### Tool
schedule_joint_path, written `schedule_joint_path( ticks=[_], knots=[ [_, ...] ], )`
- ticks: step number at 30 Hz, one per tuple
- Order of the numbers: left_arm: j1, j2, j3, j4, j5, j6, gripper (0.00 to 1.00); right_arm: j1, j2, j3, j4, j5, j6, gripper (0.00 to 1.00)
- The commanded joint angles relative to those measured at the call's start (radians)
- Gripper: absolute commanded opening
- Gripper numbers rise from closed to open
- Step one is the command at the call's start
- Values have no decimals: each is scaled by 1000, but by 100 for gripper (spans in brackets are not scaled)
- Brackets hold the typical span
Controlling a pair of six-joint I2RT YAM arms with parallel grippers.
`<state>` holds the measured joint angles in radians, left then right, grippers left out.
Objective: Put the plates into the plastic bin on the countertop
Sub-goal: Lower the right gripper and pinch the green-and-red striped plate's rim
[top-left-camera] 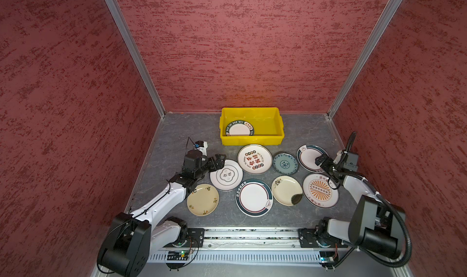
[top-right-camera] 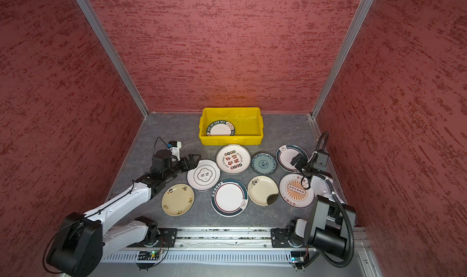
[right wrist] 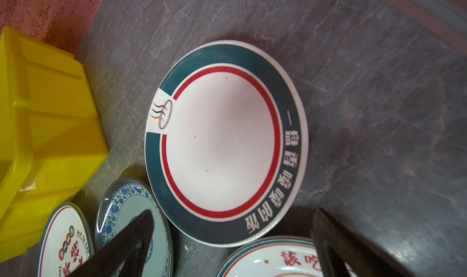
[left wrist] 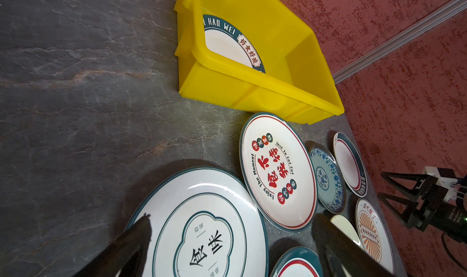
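The lettered rim of the teal-rimmed plate [top-left-camera: 319, 171] [right wrist: 265, 216] is below my right gripper, so my right gripper needs to go down to it next. That plate lies flat, so my gripper needs to tilt its open fingers.
The yellow plastic bin [top-left-camera: 252, 139] stands at the back of the grey countertop [top-left-camera: 182, 131] and holds one teal-rimmed plate [top-left-camera: 239, 129]. Several plates lie flat in front of it. My left gripper [top-left-camera: 219, 160] is open and hovers over the left edge of a white plate with a clover outline [top-left-camera: 226, 175]; in the left wrist view its jaws [left wrist: 232, 217] straddle that plate [left wrist: 202, 227] without touching it. My right gripper [top-left-camera: 319, 160] is open above a teal-rimmed plate [top-left-camera: 309, 157], which lies just beyond its jaws [right wrist: 233, 212] in the right wrist view [right wrist: 222, 136].
Also on the countertop are a red-character plate [top-left-camera: 254, 159], a small blue-grey plate [top-left-camera: 285, 163], a sunburst plate [top-left-camera: 319, 191], two cream plates [top-left-camera: 202, 199] [top-left-camera: 286, 190] and a teal-rimmed plate [top-left-camera: 254, 198]. Red walls [top-left-camera: 252, 48] enclose three sides. An aluminium rail [top-left-camera: 252, 234] runs along the front.
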<state>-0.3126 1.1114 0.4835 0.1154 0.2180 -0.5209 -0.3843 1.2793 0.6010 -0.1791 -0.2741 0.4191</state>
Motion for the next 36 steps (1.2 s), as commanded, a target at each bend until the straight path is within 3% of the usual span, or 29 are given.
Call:
schedule_joint_path(
  ticks=[1, 6, 23, 27, 36],
  knots=[
    [24, -13, -20, 51, 50, -26, 99, -18, 25, 12, 54, -2, -3, 99],
    [39, -13, -21, 54, 67, -35, 100, -30, 77, 17, 107, 7, 34, 99],
    [77, -22, -29, 51, 83, -37, 99, -56, 281, 16, 271, -165, 95, 99],
    [87, -14, -23, 42, 91, -39, 99, -58, 336, 25, 282, -196, 115, 86],
    [107, -24, -27, 38, 93, -37, 99, -63, 401, 6, 368, -256, 149, 45]
  ],
)
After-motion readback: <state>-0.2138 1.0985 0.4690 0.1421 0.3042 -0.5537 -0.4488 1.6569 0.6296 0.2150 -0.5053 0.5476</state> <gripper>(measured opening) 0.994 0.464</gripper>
